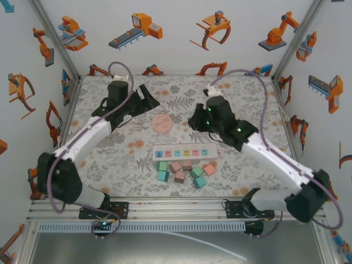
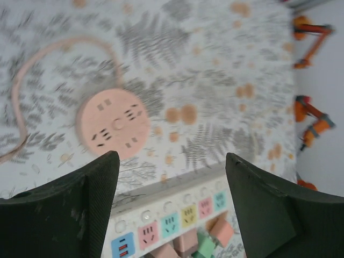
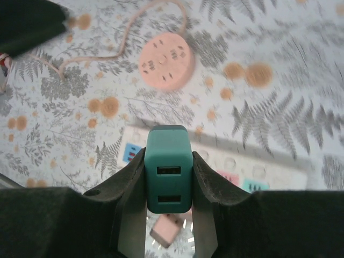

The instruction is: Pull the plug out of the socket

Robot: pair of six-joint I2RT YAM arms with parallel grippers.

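Note:
The robot's right gripper needs to move back and down past the socket strip [image 1: 185, 152] to the bare tabletop [image 1: 212, 181] beside the orange plug, and let go of the teal plug there, where loose plugs lie.
The long white socket strip [image 1: 185, 152] lies mid-table with its pastel outlets facing up; the left wrist view looks down on it [image 2: 161, 212], and it lies below the right fingers [image 3: 252, 167]. My right gripper [image 3: 169, 180] is shut on a teal plug [image 3: 168, 150] with two USB slots, held above the strip and clear of it. From above, that gripper [image 1: 198, 119] hovers behind the strip. My left gripper [image 2: 172, 160] is open with nothing between its fingers, and hangs at the back left [image 1: 147, 99].
A round pink socket [image 1: 161, 124] with a thin pink cord lies behind the strip, also seen by the left wrist [image 2: 113, 123] and the right wrist [image 3: 165, 60]. Several loose cube plugs [image 1: 184, 170] in pink, green, teal and orange sit in front of the strip.

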